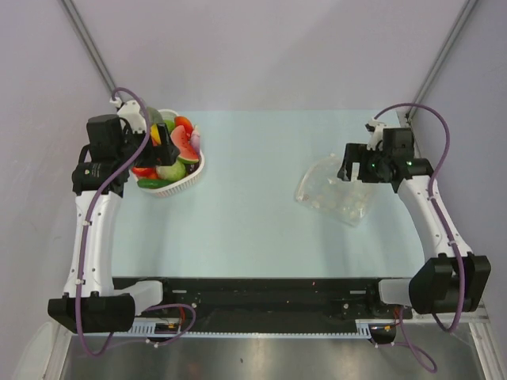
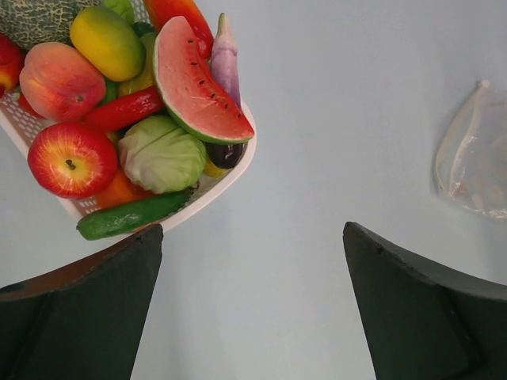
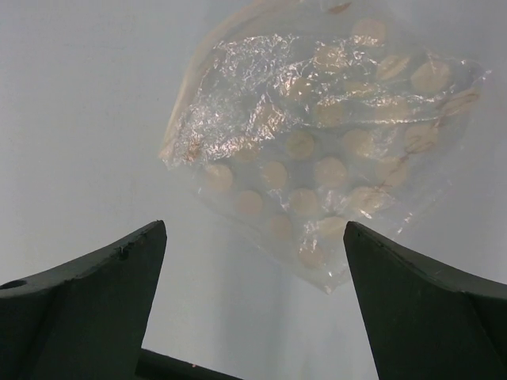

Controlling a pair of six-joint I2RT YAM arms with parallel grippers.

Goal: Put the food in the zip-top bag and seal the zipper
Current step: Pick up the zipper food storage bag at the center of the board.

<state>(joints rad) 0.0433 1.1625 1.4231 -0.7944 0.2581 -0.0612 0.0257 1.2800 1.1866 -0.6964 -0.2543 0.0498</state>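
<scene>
I will lower my right gripper across onto the bag's banded edge (image 1: pixel 308 179) (image 3: pixel 194 89) next. That edge is likely the bag's opening, and it is below my gripper and to its left in the top view.
The food is piled in a white slotted basket (image 1: pixel 194 176) at the table's left: a watermelon slice (image 2: pixel 194 83), red apple (image 2: pixel 71 158), round green cabbage-like piece (image 2: pixel 162 154), red pepper (image 2: pixel 127 109) and yellow fruit (image 2: pixel 107 41). My left gripper (image 2: pixel 252 229) hovers open beside the basket's near edge, nothing between its fingers. The zip-top bag (image 3: pixel 317 150) lies crumpled and flat on the right (image 1: pixel 333 190). Above its near corner my right gripper (image 3: pixel 253 229) stands open and empty. I cannot make out the zipper in the clear plastic.
A cucumber (image 2: pixel 131 215) and a purple eggplant (image 2: pixel 226 63) lie at the basket's rim. The pale blue table (image 1: pixel 253 214) stretches between basket and bag. Slanted frame posts (image 1: pixel 87 47) rise at the back corners.
</scene>
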